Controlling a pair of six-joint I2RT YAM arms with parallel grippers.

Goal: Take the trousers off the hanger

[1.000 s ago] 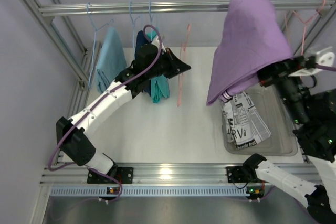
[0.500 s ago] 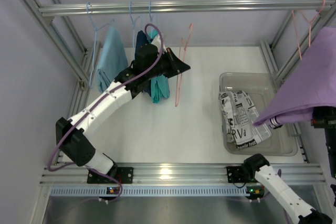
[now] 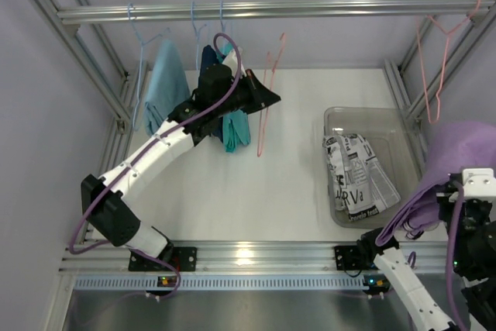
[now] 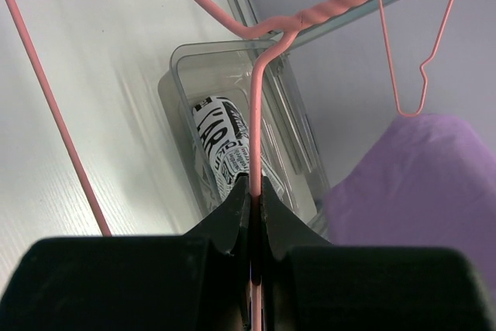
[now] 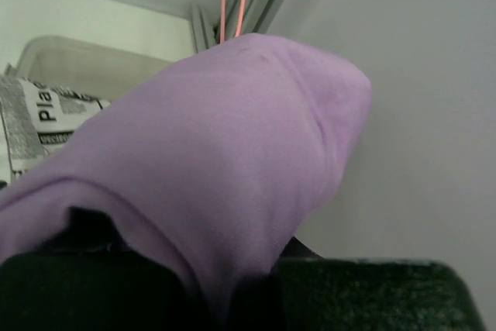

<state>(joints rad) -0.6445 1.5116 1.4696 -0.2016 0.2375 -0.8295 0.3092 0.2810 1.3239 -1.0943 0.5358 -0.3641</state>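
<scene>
My right gripper moves the purple trousers (image 3: 461, 153) outward and down over the bin next, then opens.
The pink hanger (image 3: 261, 125) is bare and is tilted under the rail, with its hook up. My left gripper (image 3: 270, 98) is shut on its wire. In the left wrist view the wire (image 4: 253, 114) runs straight into the closed left gripper (image 4: 254, 187). The purple trousers (image 3: 461, 153) (image 3: 425, 221) are off the hanger. They drape over my right gripper at the near right, beside the bin. In the right wrist view the trousers (image 5: 232, 137) cover the right gripper (image 5: 232, 292), which is shut on the cloth. They also show in the left wrist view (image 4: 418, 199).
A clear plastic bin (image 3: 364, 112) at the right holds a black-and-white printed cloth (image 3: 356, 176). Light-blue hangers with a light blue garment (image 3: 163, 83) and a teal one (image 3: 232, 129) hang on the rail (image 3: 263, 11) at the left. A second, empty pink hanger (image 3: 434, 60) hangs at the far right.
My right arm carried the purple trousers from the right part of the rail further to the right and down to the near right corner. The left gripper stayed put.
</scene>
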